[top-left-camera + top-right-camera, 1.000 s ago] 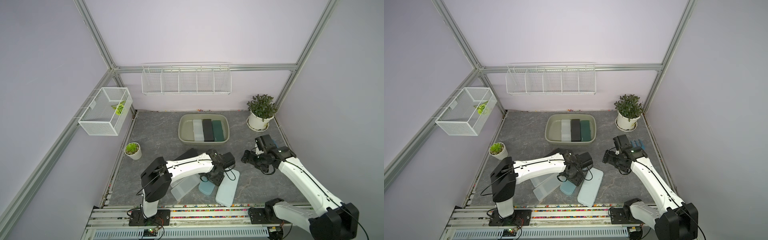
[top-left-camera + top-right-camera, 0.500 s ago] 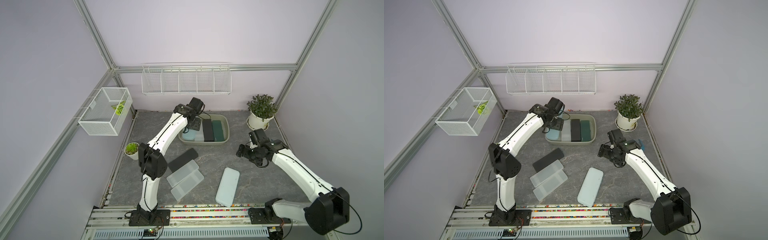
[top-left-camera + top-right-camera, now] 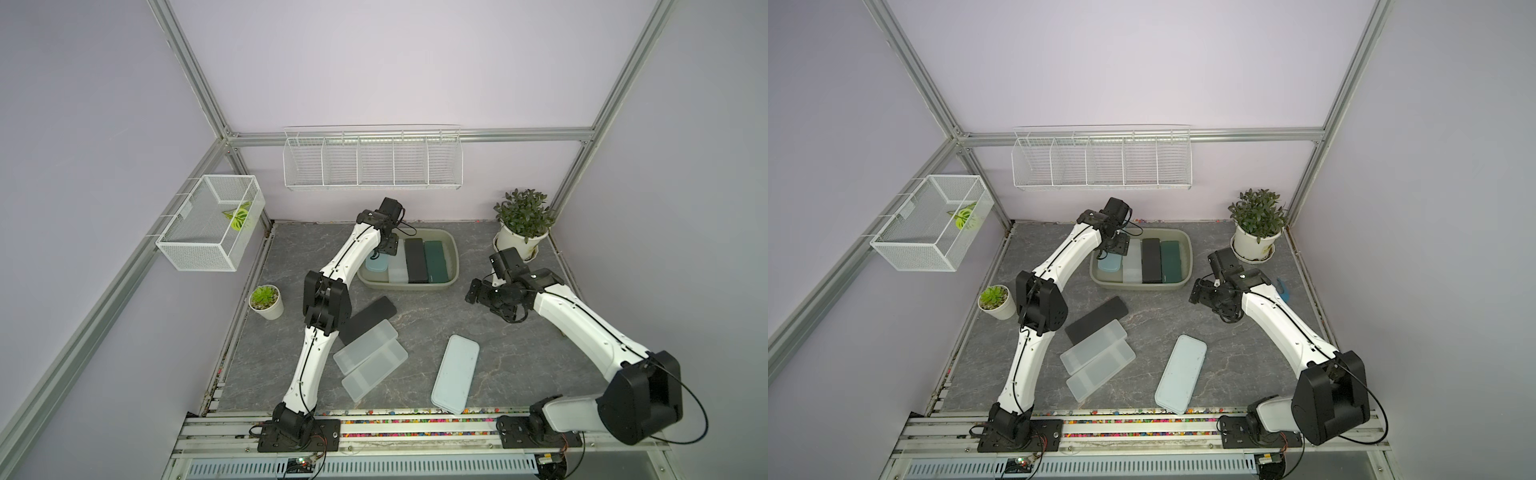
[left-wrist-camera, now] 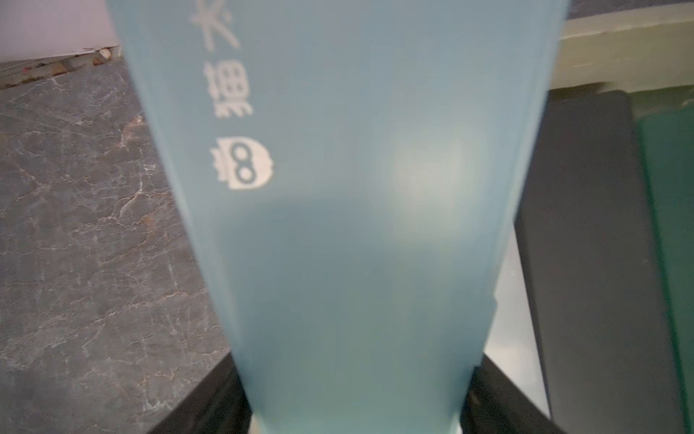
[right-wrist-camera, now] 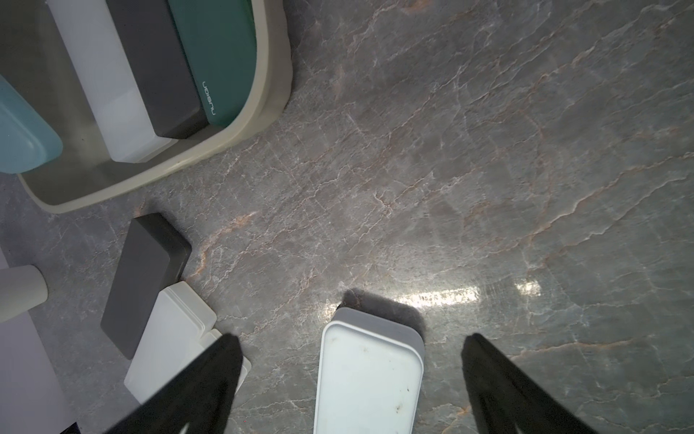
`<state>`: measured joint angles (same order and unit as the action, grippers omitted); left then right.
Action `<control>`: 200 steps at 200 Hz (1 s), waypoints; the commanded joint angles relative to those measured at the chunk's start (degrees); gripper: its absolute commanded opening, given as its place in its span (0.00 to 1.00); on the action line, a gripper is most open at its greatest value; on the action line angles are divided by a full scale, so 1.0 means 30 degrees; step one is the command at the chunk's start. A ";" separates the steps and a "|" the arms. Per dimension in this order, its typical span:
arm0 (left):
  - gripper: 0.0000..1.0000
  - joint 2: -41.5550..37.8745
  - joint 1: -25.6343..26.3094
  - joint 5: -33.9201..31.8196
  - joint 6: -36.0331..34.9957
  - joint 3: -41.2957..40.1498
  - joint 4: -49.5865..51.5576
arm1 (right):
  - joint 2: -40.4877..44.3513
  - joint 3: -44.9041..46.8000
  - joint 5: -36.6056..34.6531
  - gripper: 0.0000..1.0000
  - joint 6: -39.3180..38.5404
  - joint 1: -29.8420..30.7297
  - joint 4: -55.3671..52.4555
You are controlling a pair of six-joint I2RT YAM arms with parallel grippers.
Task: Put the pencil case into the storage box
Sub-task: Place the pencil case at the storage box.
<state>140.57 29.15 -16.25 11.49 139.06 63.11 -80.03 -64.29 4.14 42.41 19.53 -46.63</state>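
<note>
Next I will lower the pencil case in my left gripper into the storage box [image 3: 454,266] below and release it in the free part of the box beside the white case.
The olive-grey storage box [image 3: 454,266] [image 3: 1142,286] [image 5: 263,112] stands at the back middle of the table. My left gripper [image 3: 388,246] [image 3: 1119,245] [image 4: 349,406] is shut on a light blue pencil case [image 3: 377,264] [image 3: 1109,264] [image 4: 356,225], held tilted over the box's left end. White [image 3: 398,266], black [image 3: 415,259] and dark green [image 3: 434,262] cases lie side by side in the box. My right gripper [image 3: 478,293] [image 3: 1198,293] [image 5: 351,338] hangs open above the table to the right of the box, holding nothing.
On the table in front lie a black case [image 3: 368,318], two translucent white cases [image 3: 365,345] and a pale blue case [image 3: 456,372]. A large potted plant [image 3: 523,224] stands back right, a small succulent [image 3: 266,301] at the left. A wire basket [image 3: 212,224] and a wire rack [image 3: 372,160] hang on the walls.
My left gripper has carried the light blue pencil case from the front of the table back to the storage box. The right gripper has shifted slightly towards the box.
</note>
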 commanded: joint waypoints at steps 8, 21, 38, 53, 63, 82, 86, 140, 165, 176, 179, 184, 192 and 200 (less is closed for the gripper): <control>0.72 0.1118 -0.0633 0.0165 0.0488 0.0768 -0.0236 | -0.0506 -0.0629 -0.0084 0.96 0.0011 0.0107 -0.0035; 0.72 0.1464 -0.0887 0.0180 0.0609 0.0784 0.0004 | -0.0653 -0.0688 -0.0117 0.96 -0.0010 0.0101 -0.0013; 0.71 0.1834 -0.1141 0.0140 0.0603 0.0754 0.0252 | -0.0828 -0.0690 -0.0121 0.96 0.0027 0.0085 0.0009; 0.72 0.2144 -0.1327 0.0409 0.0630 0.0755 0.0407 | -0.0971 -0.0659 -0.0121 0.96 0.0043 0.0082 0.0042; 0.72 0.2323 -0.1394 0.0686 0.0681 0.0754 0.0472 | -0.1059 -0.0633 -0.0137 0.96 0.0064 0.0086 0.0090; 0.73 0.2719 -0.1424 0.1370 0.0685 0.0747 0.0562 | -0.1264 -0.0632 -0.0121 0.96 0.0118 0.0081 0.0162; 0.73 0.2803 -0.1423 0.1537 0.0709 0.0754 0.0597 | -0.1300 -0.0637 -0.0119 0.96 0.0129 0.0067 0.0163; 0.74 0.3586 -0.1424 0.4306 0.1160 0.0721 0.1301 | -0.1650 -0.0727 -0.0150 0.96 0.0371 0.0082 0.0222; 0.74 0.3570 -0.1423 0.4407 0.1160 0.0614 0.1904 | -0.1650 -0.0758 -0.0210 0.96 0.0423 0.0080 0.0193; 0.74 0.3434 -0.1446 0.4188 0.1085 0.0389 0.2042 | -0.1654 -0.0747 -0.0237 0.96 0.0459 0.0082 0.0192; 0.74 0.3349 -0.1453 0.4187 0.1052 0.0328 0.2088 | -0.1654 -0.0754 -0.0238 0.96 0.0453 0.0097 0.0178; 0.74 0.3286 -0.1497 0.4134 0.1064 0.0245 0.2190 | -0.1654 -0.0755 -0.0253 0.96 0.0454 0.0075 0.0164; 0.74 0.3129 -0.1501 0.4085 0.1069 0.0080 0.2380 | -0.1624 -0.0749 -0.0267 0.96 0.0471 0.0080 0.0134; 0.74 0.2833 -0.1511 0.3939 0.1036 -0.0210 0.2498 | -0.1561 -0.0747 -0.0296 0.96 0.0464 0.0080 0.0105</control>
<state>147.96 24.75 -6.33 14.09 141.21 65.47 -84.42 -65.43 4.12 42.87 19.53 -46.02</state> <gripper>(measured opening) 0.786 0.960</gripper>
